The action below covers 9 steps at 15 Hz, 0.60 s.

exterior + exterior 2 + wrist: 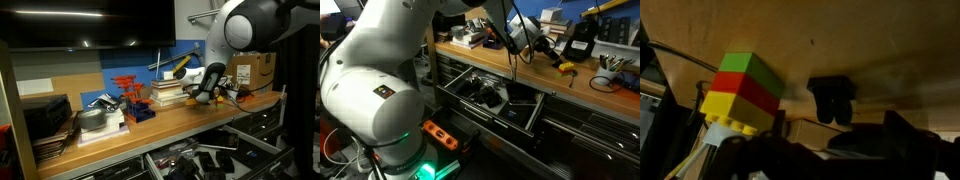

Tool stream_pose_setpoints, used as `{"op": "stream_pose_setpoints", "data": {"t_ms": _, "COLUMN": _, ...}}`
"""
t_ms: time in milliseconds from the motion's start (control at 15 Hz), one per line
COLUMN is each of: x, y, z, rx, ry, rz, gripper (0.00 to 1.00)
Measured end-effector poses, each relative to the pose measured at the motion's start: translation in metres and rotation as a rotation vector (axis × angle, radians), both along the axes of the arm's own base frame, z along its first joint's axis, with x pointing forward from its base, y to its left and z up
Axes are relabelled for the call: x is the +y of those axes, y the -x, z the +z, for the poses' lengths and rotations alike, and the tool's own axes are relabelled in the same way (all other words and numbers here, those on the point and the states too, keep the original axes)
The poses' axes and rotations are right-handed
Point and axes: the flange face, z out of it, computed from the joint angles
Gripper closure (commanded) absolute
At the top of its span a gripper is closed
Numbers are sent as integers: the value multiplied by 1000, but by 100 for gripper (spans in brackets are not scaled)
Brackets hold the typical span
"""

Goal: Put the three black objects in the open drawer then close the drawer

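Note:
My open gripper will next come down until its fingers are on both sides of the small chunky black object, which sits on the bench top below their gap.
In the wrist view one small black object sits on the wooden bench top, next to a green, red and yellow block stack. My gripper is open, with dark fingers on either side at the bottom of the view, short of the black object and not touching it. In both exterior views the gripper hangs low over the bench. The open drawer sticks out below the bench with dark tools inside. The other black objects cannot be told apart here.
On the bench stand a stack of books, a red-orange rack and a brown cardboard box. A black boxy item and a small yellow piece lie further along. Cables hang near the gripper.

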Motion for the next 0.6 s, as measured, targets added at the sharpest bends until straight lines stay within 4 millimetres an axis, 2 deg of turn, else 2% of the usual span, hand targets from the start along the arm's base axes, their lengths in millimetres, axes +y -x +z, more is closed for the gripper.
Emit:
{"op": "stream_pose_setpoints", "data": {"t_ms": 267, "x": -10, "y": -2, "z": -19, "rx": -14, "ry": 6, "rz": -27, "gripper": 0}}
{"op": "stream_pose_setpoints", "data": {"t_ms": 400, "x": -12, "y": -5, "z": -22, "rx": -21, "ry": 1, "rz": -30, "gripper": 0}}
{"op": "stream_pose_setpoints", "data": {"t_ms": 467, "x": -13, "y": -5, "z": -22, "rx": -22, "ry": -1, "rz": -31, "gripper": 24}}
{"op": "stream_pose_setpoints", "data": {"t_ms": 533, "x": -13, "y": -6, "z": -23, "rx": -24, "ry": -5, "rz": -31, "gripper": 26}}
{"op": "stream_pose_setpoints", "data": {"t_ms": 600, "x": -13, "y": -7, "z": -23, "rx": -25, "ry": -8, "rz": -31, "gripper": 32}}
